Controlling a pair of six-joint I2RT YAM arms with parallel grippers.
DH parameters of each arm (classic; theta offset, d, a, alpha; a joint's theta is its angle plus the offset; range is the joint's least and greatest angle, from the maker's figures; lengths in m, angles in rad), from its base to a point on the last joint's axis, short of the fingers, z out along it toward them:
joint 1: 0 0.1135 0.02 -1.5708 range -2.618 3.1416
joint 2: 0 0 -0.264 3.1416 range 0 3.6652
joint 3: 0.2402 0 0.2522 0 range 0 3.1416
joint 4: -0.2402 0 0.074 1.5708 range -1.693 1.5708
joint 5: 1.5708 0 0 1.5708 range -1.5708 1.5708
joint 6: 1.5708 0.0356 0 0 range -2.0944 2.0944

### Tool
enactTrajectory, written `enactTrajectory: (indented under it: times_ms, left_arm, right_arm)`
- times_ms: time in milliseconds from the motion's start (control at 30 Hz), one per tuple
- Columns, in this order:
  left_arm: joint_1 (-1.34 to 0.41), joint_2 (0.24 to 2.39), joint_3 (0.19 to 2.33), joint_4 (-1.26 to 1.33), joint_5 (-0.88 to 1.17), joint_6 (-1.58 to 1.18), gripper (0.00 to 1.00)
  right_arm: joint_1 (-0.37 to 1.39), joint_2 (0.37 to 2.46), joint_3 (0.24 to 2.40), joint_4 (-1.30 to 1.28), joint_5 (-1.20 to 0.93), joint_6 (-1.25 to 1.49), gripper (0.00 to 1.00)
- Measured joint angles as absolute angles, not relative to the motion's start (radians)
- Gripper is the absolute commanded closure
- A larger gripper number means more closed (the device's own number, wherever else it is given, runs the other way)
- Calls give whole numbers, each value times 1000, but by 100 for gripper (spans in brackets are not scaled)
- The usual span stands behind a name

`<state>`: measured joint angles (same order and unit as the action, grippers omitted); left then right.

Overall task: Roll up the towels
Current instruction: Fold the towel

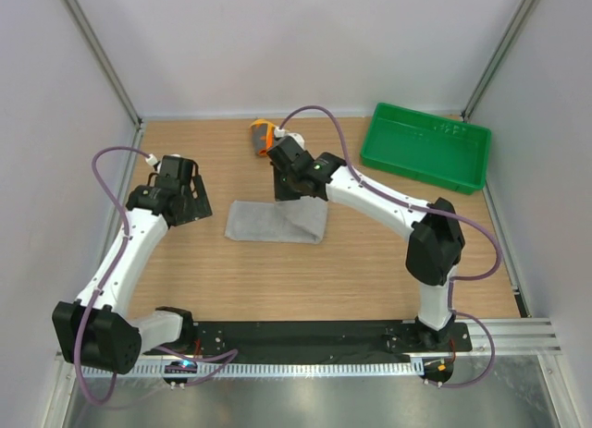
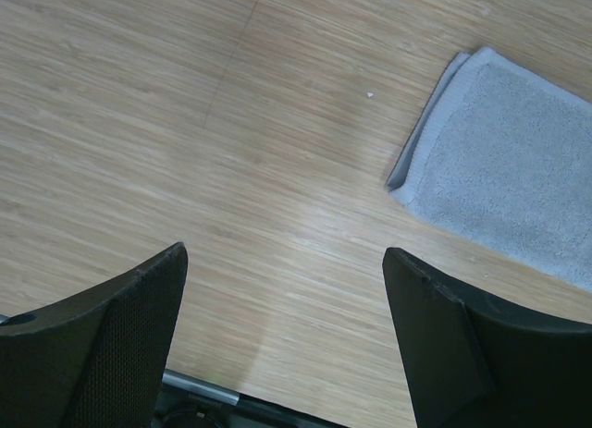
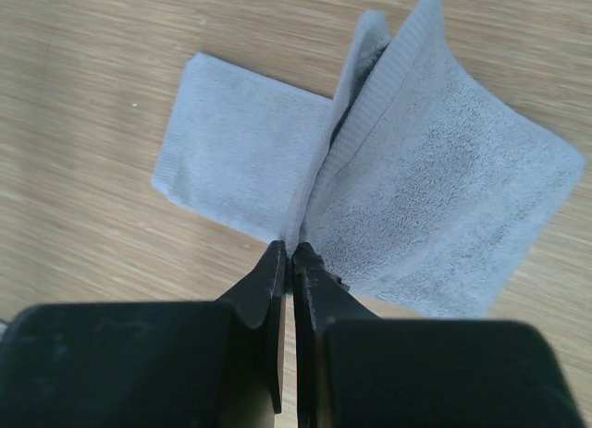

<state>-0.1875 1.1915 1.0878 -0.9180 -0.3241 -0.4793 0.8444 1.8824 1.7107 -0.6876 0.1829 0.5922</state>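
My right gripper next carries the towel's fold down and to the left in the top view to the towel's uncovered end point(image 1: 243, 222) point(image 3: 222, 141) and releases it.
The plain light grey towel point(image 1: 276, 222) lies with only its left part flat on the wooden table, mid-way between the arms. My right gripper point(image 3: 289, 252) is shut on the towel's edge, and a pinched fold of grey cloth point(image 3: 435, 188) rises from the table in front of the jaws. From above, that gripper point(image 1: 289, 195) sits at the towel's far edge. The orange and grey towel point(image 1: 262, 135) lies bunched up at the back, just behind the right wrist. My left gripper point(image 1: 185, 201) hovers left of the grey towel, open point(image 2: 285, 250) and empty, with only the towel's corner point(image 2: 509, 160) showing to its right.
A green plastic tray point(image 1: 418, 173) stands at the back right of the table. Bare wood lies under the left gripper and along the front of the table. White walls with metal posts close in the back and sides.
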Motion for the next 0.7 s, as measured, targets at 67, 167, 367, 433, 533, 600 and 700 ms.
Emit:
enactTrajectory:
  times_ms: [67,167,367,433,533,600,700]
  left_arm:
    - [-187,1186,1087,-918,-329,-480,13]
    - [-185,1178,1087,-918,-334,-481,13]
    - [-181,1175,1087,-918,-342,-481,13]
    - [-181,1174,1087,-918,-342,-482,13]
    - [-179,1172,1084,-918,-342,-482,13]
    - [-176,1171,1082,-918,-343,-482,13]
    - [-175,1171,1082,-918,-345,-482,13]
  right_arm:
    - [857,1911,1738,-683,175,598,99]
    - [877,1952,1773,-673,160,607,99]
    - [904,2025,1839,-659,138,622,99]
    - [908,2040,1850,-655,133,628,99]
    - [915,2065,1866,-651,124,634,99]
    - [918,2079,1875,-648,118,636,99]
    - [921,2094,1876,-639,109,640,99]
